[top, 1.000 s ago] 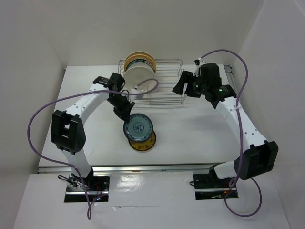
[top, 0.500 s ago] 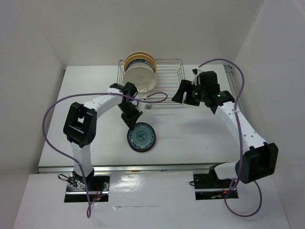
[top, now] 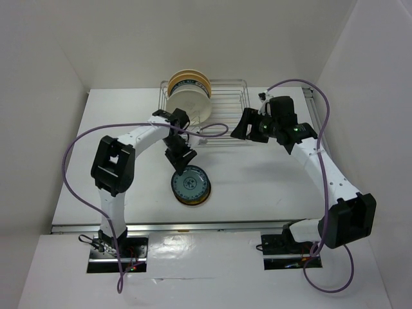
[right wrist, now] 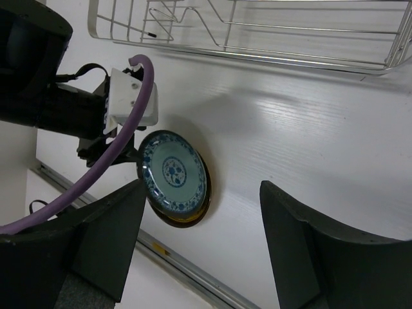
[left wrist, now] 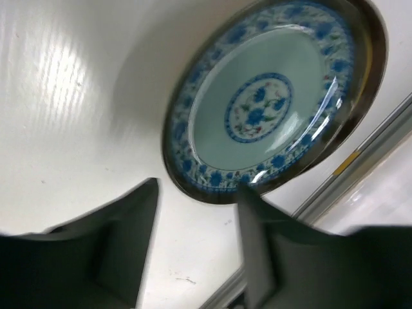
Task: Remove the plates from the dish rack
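The right gripper moves away from my base over the rack's empty wires to the nearest cream plate's rim (top: 209,109) next.
The silver wire dish rack (top: 222,106) stands at the back of the table, with large cream and tan plates (top: 189,91) upright at its left end. A small blue-patterned plate (top: 190,186) sits tilted on a gold-patterned plate (top: 193,202) in the middle of the table, one edge still raised. My left gripper (top: 181,161) hovers open at the blue plate's (left wrist: 270,103) far-left edge, its jaws (left wrist: 196,215) over the rim. My right gripper (top: 246,129) stands open by the rack's front right corner. Its view looks past its jaws (right wrist: 206,248) to the stacked plates (right wrist: 174,174) and the rack (right wrist: 270,38).
The left arm and its purple cable (right wrist: 122,122) lie between the rack and the stacked plates. A metal rail (top: 206,226) runs along the table's near edge. White walls close in the back and both sides.
The left gripper carried the blue plate down onto the gold plate and is opening to let it go, the plate still tilted. The right gripper shifted slightly down and toward the table's near edge.
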Robot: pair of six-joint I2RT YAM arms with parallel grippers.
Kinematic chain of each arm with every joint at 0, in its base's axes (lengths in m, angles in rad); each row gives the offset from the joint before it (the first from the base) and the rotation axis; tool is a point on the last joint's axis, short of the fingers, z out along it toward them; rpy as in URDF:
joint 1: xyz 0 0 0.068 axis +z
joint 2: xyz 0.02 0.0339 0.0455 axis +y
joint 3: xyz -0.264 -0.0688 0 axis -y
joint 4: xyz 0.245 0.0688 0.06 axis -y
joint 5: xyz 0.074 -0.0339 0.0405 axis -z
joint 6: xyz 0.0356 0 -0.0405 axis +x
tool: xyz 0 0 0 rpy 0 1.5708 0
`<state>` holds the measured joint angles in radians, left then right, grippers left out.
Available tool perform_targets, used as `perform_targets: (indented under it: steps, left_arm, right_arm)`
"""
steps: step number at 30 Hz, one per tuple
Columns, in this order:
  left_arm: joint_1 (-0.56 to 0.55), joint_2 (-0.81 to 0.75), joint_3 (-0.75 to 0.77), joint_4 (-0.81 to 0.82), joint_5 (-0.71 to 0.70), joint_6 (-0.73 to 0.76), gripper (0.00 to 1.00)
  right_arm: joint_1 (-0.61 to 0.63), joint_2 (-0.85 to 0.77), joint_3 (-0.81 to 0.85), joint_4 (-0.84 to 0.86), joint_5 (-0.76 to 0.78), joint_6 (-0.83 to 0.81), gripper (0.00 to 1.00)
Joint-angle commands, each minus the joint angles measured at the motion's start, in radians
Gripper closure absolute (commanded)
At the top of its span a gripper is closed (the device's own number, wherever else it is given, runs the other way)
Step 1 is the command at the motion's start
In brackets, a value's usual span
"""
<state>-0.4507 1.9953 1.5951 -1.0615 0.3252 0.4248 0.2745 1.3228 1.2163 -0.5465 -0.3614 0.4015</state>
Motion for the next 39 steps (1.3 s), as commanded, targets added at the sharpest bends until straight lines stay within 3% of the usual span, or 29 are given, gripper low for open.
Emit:
perform_targets:
  steps: [1, 13, 18, 21, 25, 27, 29, 32, 39]
  left_arm:
    - [-0.003, 0.011, 0.028, -0.066, -0.006, 0.022, 0.31]
    - [-0.003, -0.091, 0.072, -0.034, -0.031, -0.043, 0.31]
    - [0.049, -0.19, 0.124, 0.05, -0.069, -0.167, 0.26]
    - [0.081, -0.294, 0.114, 0.152, -0.156, -0.21, 0.21]
    - [0.104, -0.429, 0.095, 0.285, -0.271, -0.254, 0.17]
    - [0.116, -0.478, 0.075, 0.397, -0.473, -0.294, 0.25]
    - [0.126, -0.51, 0.055, 0.452, -0.619, -0.281, 0.25]
    - [0.152, -0.521, 0.055, 0.437, -0.62, -0.247, 0.0]
    - [0.196, -0.521, 0.02, 0.379, -0.538, -0.291, 0.0]
  right_arm:
    - [0.003, -0.005, 0.012, 0.034, -0.022, -0.024, 0.22]
    - [0.003, 0.038, 0.071, 0.034, 0.044, -0.042, 0.22]
    - [0.003, 0.264, 0.265, 0.063, -0.025, -0.172, 0.22]
    - [0.012, 0.43, 0.498, 0.063, -0.069, -0.252, 0.22]
    - [0.023, 0.573, 0.626, 0.153, -0.096, -0.337, 0.22]
    - [0.023, 0.637, 0.676, 0.242, -0.096, -0.355, 0.19]
    - [0.023, 0.682, 0.724, 0.292, -0.128, -0.377, 0.19]
    - [0.032, 0.769, 0.765, 0.388, -0.16, -0.386, 0.19]
    - [0.069, 0.94, 0.867, 0.436, -0.238, -0.449, 0.25]
